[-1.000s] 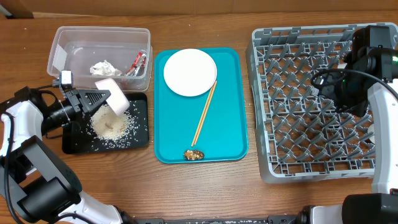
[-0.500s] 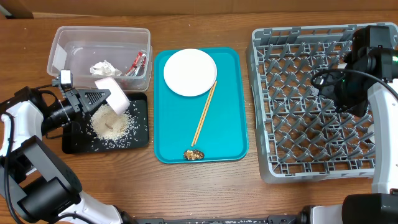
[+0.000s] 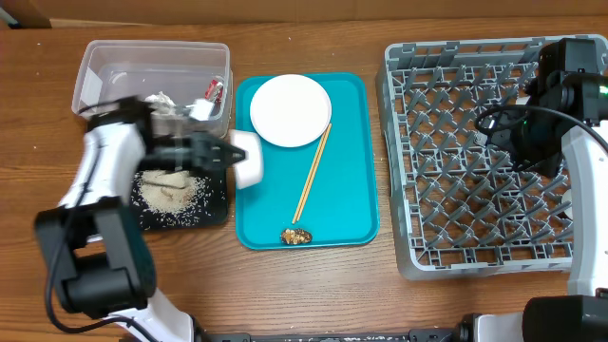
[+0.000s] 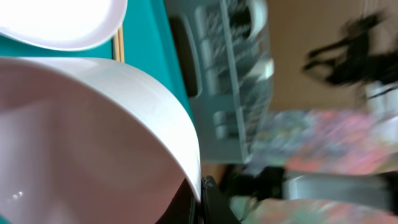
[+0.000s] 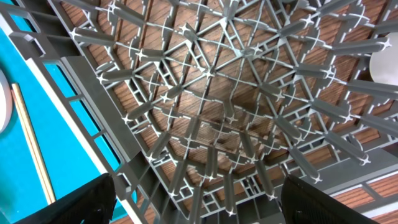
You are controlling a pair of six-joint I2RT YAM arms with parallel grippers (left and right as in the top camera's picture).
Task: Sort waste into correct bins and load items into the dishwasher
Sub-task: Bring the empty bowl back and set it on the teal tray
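The chopsticks' middle shows empty, so next my left gripper needs to go to the right in the overhead view, lower the bowl there and release the bowl's rim.
My left gripper is shut on the rim of a small white bowl and holds it over the left edge of the teal tray. In the left wrist view the bowl fills the left side, with a finger pinching its rim. Loose rice lies on the black tray. The clear tub holds crumpled white paper and the red-and-white wrapper. The white plate, chopsticks and brown scrap lie on the teal tray. My right gripper is open and empty above the grey dish rack.
The teal tray lies between the bins and the dish rack. The right arm hangs over the rack's right half. Bare wood shows along the table's front edge.
My left arm has swung right with the bowl, from above the black tray to the teal tray's left edge. It is blurred with motion. The right arm has not moved.
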